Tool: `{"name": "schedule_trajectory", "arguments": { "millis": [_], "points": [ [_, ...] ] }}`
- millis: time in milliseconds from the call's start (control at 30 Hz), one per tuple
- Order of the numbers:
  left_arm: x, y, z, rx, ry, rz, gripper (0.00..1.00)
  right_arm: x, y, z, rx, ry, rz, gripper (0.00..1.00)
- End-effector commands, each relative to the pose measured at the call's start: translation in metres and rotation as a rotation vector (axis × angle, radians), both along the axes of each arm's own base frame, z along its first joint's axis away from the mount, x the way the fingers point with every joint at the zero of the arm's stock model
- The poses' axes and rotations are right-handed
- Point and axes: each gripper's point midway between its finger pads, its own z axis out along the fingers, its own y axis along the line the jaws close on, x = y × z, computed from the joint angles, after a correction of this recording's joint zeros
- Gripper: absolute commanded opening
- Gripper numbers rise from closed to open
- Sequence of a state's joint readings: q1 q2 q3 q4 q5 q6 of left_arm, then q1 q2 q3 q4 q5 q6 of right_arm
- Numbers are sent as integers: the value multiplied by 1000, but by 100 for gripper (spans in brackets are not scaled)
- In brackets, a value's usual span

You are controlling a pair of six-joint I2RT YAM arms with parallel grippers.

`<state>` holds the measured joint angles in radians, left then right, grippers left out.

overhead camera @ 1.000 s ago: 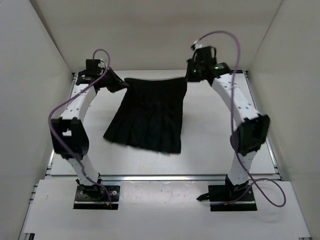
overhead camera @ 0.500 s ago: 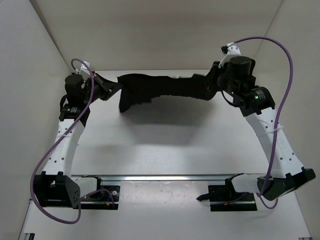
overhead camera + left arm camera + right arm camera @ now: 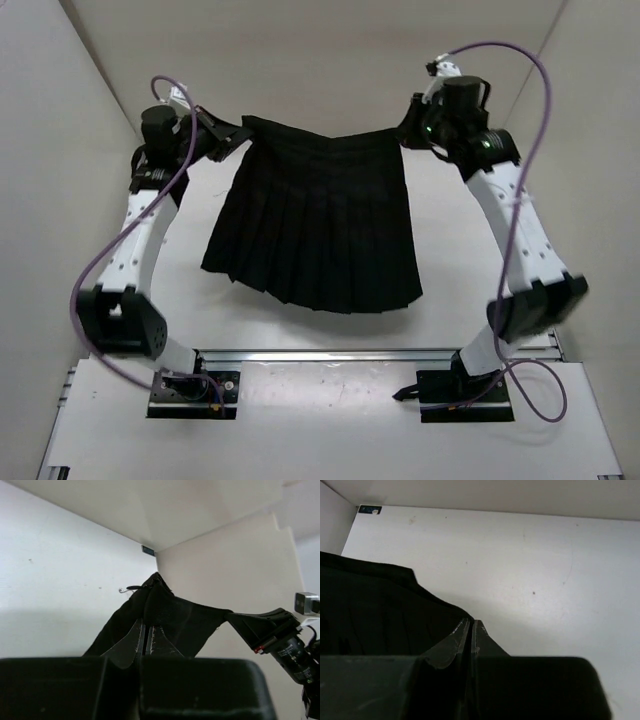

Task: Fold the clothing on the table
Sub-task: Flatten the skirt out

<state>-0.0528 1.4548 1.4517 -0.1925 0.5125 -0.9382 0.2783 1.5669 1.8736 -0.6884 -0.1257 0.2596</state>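
My left gripper holds the skirt's waistband corner. It should next lower the corner back toward the bar, and let go of it while it is still above the table.
The clothing (image 3: 315, 225), a black pleated skirt, hangs spread out above the table (image 3: 460, 280), held by its waistband at the far side. Its wider hem falls toward the near side. My left gripper (image 3: 240, 137) is shut on the waistband's left corner. In the left wrist view the clothing (image 3: 175, 617) runs out from between the left gripper's (image 3: 146, 625) pressed-together jaws. My right gripper (image 3: 405, 130) is shut on the waistband's right corner. In the right wrist view the clothing (image 3: 375, 610) lies left of the shut right gripper (image 3: 471, 622).
White walls enclose the table on the left (image 3: 50, 150), the right (image 3: 590, 150) and the back (image 3: 320, 70). An aluminium rail (image 3: 330, 354) runs along the near edge, with both arm bases (image 3: 195, 388) in front of it. Purple cables (image 3: 530, 70) loop off both arms.
The skirt was bunched into a raised band half a second ago; now it hangs spread open with its hem dropped toward the near side. Both arms reached toward the far side, still gripping.
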Motion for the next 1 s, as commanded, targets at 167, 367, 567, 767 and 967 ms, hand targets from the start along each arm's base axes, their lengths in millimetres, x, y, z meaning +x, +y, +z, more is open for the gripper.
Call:
{"name": "schedule_trajectory", "arguments": {
  "millis": [167,367,567,767,967],
  "points": [
    [33,8,76,-17,-133,26,0,24,4,106,90,-242,9,0],
    [16,0,13,-31,-46,-11,0,20,-5,25,48,-72,15,0],
    [-42,-3,-129,31,178,-42,18,-28,-2,-117,-28,196,35,0],
    [-152,5,-263,183,490,-165,55,-142,-10,-223,-32,412,26,32],
    [-188,9,-295,334,583,-186,63,-156,-31,-260,-9,538,-40,60]
  ]
}}
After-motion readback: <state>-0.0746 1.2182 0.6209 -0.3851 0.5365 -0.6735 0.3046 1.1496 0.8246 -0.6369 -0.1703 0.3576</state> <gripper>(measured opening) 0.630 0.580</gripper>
